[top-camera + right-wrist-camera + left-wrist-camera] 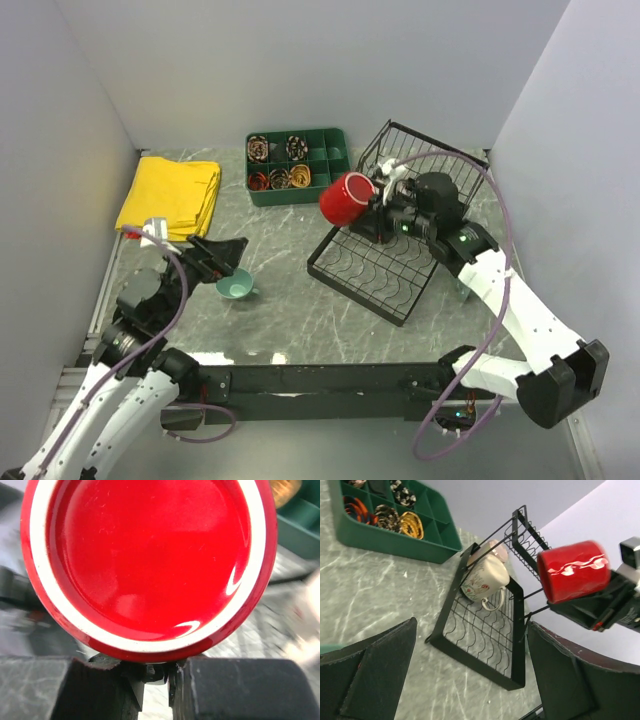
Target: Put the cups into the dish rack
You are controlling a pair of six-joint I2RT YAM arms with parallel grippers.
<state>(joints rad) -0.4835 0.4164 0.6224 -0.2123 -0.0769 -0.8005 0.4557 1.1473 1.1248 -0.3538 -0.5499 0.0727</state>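
Observation:
The right gripper lowers the red mug down onto the dish rack's bare wires beside the cream patterned mug [487,576] next and releases it, since that part of the dish rack is empty.
My right gripper [373,205] is shut on a red mug [346,198] and holds it on its side in the air above the left edge of the black wire dish rack [372,268]. In the right wrist view the red mug's base [147,560] fills the frame above my gripper [156,679]. The left wrist view shows the red mug [572,570], the rack [480,635], and on it a cream patterned mug [487,576] lying with a beige-pink mug [495,549] behind. My left gripper [226,258] is open high above a small light teal cup [235,288].
A green compartmented tray [297,165] with small items stands behind and left of the rack; it also shows in the left wrist view [395,535]. A yellow cloth [170,195] lies at the back left. White walls close in three sides.

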